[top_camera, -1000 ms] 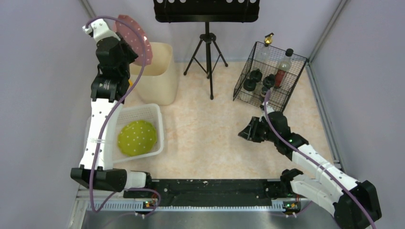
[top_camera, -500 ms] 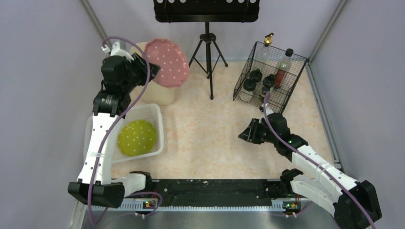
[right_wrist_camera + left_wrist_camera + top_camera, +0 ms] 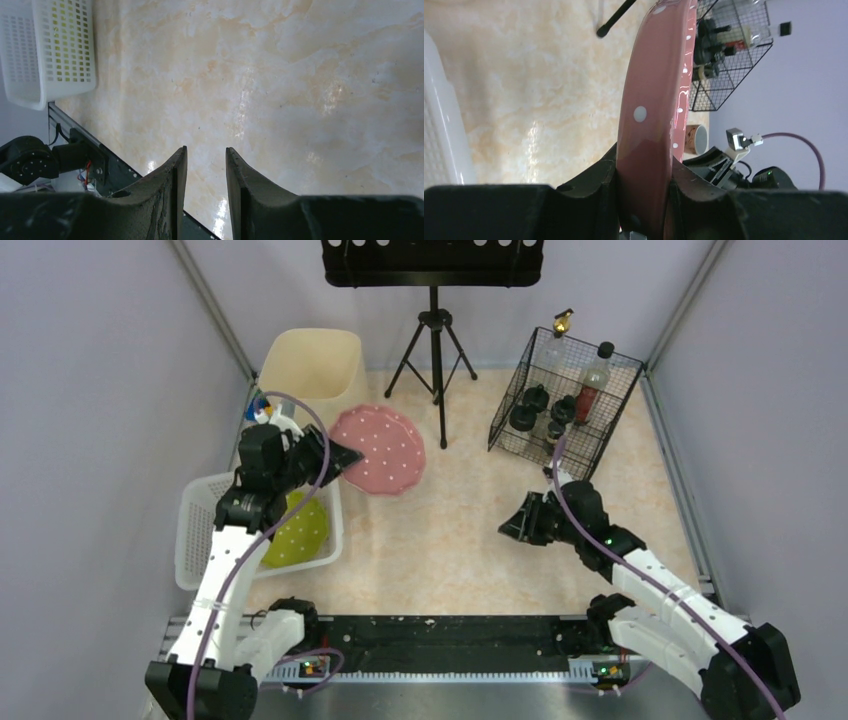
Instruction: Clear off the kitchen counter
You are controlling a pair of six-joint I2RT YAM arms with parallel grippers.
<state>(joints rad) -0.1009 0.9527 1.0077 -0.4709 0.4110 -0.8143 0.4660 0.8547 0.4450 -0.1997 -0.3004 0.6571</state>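
The left gripper draws back next, lowers into the basket already holding the green plate (image 3: 298,532) and releases the pink plate, since the basket lies below and back from it.
A pink plate with white dots (image 3: 385,450) hangs tilted over the kitchen counter (image 3: 450,530), just right of the white basket. My left gripper (image 3: 335,458) is shut on the plate's near rim. In the left wrist view the plate (image 3: 656,100) runs edge-on upward from between the two fingers of the left gripper (image 3: 644,165). My right gripper (image 3: 512,520) hovers low over the bare counter right of centre. It stands open, and the right wrist view shows nothing between the fingers of the right gripper (image 3: 205,152).
A white slotted basket (image 3: 205,520) at the left holds a green dotted plate (image 3: 300,530). A cream bin (image 3: 312,360) stands behind it. A tripod stand (image 3: 435,350) is at the back centre. A black wire rack (image 3: 565,400) with bottles stands back right.
My left arm has swung the pink plate down and forward, from above the cream bin to low over the counter beside the basket. The right arm has not moved.
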